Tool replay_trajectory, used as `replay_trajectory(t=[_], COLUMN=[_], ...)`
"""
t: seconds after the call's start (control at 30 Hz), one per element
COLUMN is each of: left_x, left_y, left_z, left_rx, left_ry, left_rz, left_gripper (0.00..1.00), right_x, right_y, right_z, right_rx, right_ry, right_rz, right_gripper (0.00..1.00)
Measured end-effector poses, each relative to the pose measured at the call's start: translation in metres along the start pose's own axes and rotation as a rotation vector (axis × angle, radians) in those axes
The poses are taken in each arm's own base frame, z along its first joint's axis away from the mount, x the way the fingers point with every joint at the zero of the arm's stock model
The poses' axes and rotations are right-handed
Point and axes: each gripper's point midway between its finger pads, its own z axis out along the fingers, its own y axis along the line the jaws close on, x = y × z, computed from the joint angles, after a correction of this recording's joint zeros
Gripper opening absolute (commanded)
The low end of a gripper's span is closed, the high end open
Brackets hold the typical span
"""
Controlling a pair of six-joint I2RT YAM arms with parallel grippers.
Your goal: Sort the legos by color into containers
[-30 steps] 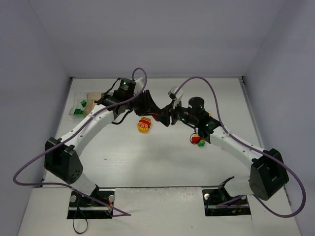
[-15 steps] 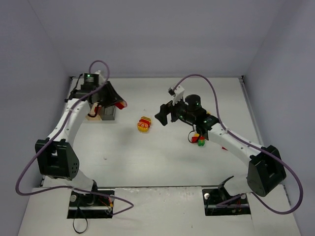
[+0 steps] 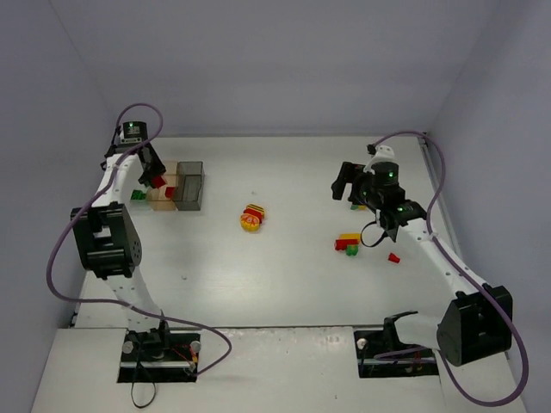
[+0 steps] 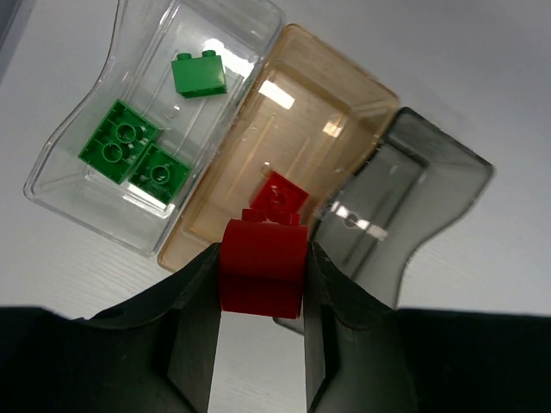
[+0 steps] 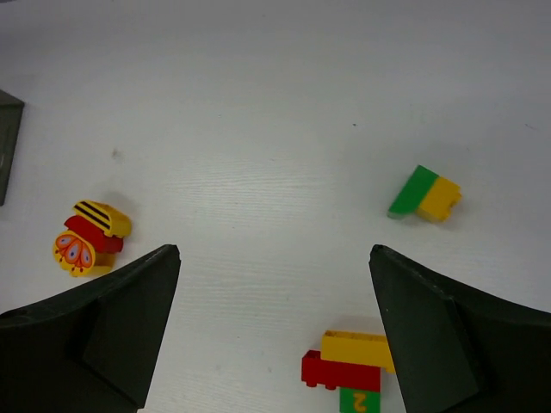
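The small red lego (image 3: 393, 257) lies apart from the clumps, so my right gripper should next move back and to the right in the top view, then down onto the lego.
My left gripper (image 4: 262, 258) is shut on a red lego (image 4: 262, 274) and hovers over the containers' near edge, by the tan box (image 4: 344, 95), which holds one red brick (image 4: 278, 194). The clear box (image 4: 69, 172) holds three green bricks (image 4: 120, 142). The dark grey box (image 4: 430, 185) looks bare. In the top view, the left gripper (image 3: 155, 176) is at the containers (image 3: 172, 187). My right gripper (image 5: 274, 258) is open above the table, nothing between its fingers. Below it lie a yellow-red clump (image 5: 90, 237), a green-yellow pair (image 5: 424, 194) and a yellow-red-green clump (image 5: 353, 366).
In the top view a small red piece (image 3: 393, 257) lies on the table right of the clump (image 3: 348, 243). The yellow-red clump (image 3: 252, 218) sits mid-table. The right gripper (image 3: 343, 183) hangs at the right. Walls enclose the table on three sides.
The left arm swung from mid-table out to the containers at far left, carrying the red lego. The right gripper opened and drew back to the right, uncovering the clump.
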Motion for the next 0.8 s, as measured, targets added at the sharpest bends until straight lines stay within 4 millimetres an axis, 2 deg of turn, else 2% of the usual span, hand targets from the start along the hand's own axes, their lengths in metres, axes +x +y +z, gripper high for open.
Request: replay_trajectory(t=[0.1, 0.2, 0.23, 0.3, 0.33, 0.37, 0.43, 0.5, 0.63, 0.73, 0.8], left_x=[0.011, 0.023, 0.026, 0.027, 0.026, 0.024, 0.020, 0.016, 0.011, 0.008, 0.009], left_y=[0.009, 0.016, 0.017, 0.018, 0.018, 0.016, 0.014, 0.012, 0.005, -0.006, -0.028], left_z=[0.029, 0.047, 0.050, 0.053, 0.053, 0.052, 0.051, 0.048, 0.029, 0.000, -0.028], left_rx=[-0.057, -0.091, -0.096, -0.098, -0.097, -0.092, -0.082, -0.069, -0.035, 0.001, 0.057], left_ry=[0.042, 0.077, 0.084, 0.088, 0.085, 0.077, 0.061, 0.050, 0.023, -0.015, -0.051], left_rz=[0.017, 0.034, 0.038, 0.042, 0.042, 0.041, 0.040, 0.037, 0.036, 0.050, 0.081], left_gripper=[0.29, 0.40, 0.42, 0.52, 0.56, 0.65, 0.72, 0.77, 0.78, 0.78, 0.78], right_x=[0.004, 0.014, 0.018, 0.029, 0.034, 0.039, 0.050, 0.062, 0.090, 0.109, 0.119], right_y=[-0.020, -0.041, -0.051, -0.069, -0.078, -0.085, -0.099, -0.110, -0.132, -0.150, -0.163], right_z=[-0.007, -0.012, -0.014, -0.018, -0.021, -0.024, -0.029, -0.034, -0.045, -0.053, -0.057], right_rx=[0.072, 0.144, 0.176, 0.242, 0.273, 0.301, 0.357, 0.403, 0.492, 0.560, 0.605], right_ry=[0.017, 0.056, 0.070, 0.104, 0.121, 0.137, 0.164, 0.191, 0.246, 0.280, 0.300], right_rz=[0.043, 0.088, 0.104, 0.138, 0.154, 0.169, 0.199, 0.232, 0.321, 0.389, 0.429], right_gripper=[0.91, 0.92, 0.92, 0.91, 0.90, 0.89, 0.89, 0.88, 0.82, 0.74, 0.72])
